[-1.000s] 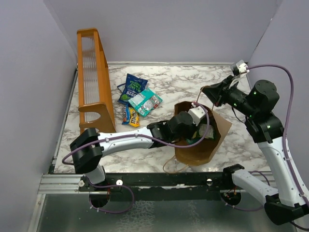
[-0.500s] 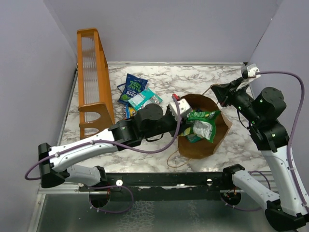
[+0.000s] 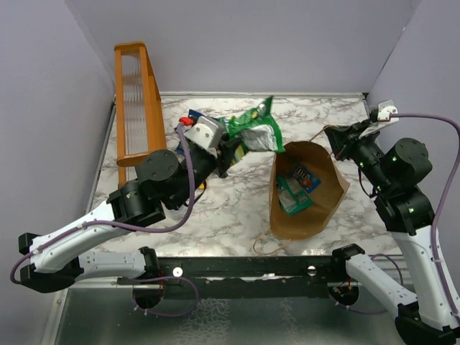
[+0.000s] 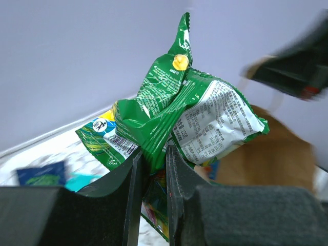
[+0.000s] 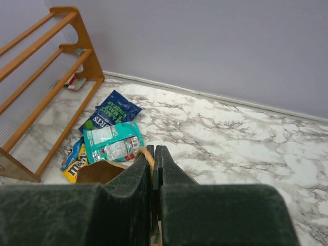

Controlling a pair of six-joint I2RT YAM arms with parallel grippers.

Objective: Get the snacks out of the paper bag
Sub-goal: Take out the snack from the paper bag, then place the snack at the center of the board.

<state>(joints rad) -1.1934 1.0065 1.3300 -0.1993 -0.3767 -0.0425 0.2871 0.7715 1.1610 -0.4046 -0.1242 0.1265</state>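
Note:
The left gripper needs to tilt downward next and lower the green packet (image 4: 174,110) toward the teal packet (image 4: 80,181) beside the rack. It should release it there, because other snacks already lie there.
My left gripper (image 3: 228,149) is shut on a green snack packet (image 3: 255,129) and holds it in the air left of the brown paper bag (image 3: 322,208); the left wrist view shows the packet (image 4: 174,110) pinched between the jaws. Inside the bag lie a blue packet (image 3: 304,175) and a teal packet (image 3: 292,195). My right gripper (image 3: 335,136) is shut on the bag's cord handle (image 5: 147,155) at its far rim. A dark blue packet (image 5: 109,114), a teal packet (image 5: 113,144) and a yellow packet (image 5: 77,167) lie on the table beside the rack.
An orange wooden rack (image 3: 138,108) stands along the left side of the marble table (image 3: 237,215). A second cord handle (image 3: 264,246) of the bag trails on the table near the front edge. Grey walls close in the back and sides.
My left gripper has pulled out of the bag with the green packet and moved up and left over the table. My right gripper has shifted slightly right, still holding the handle.

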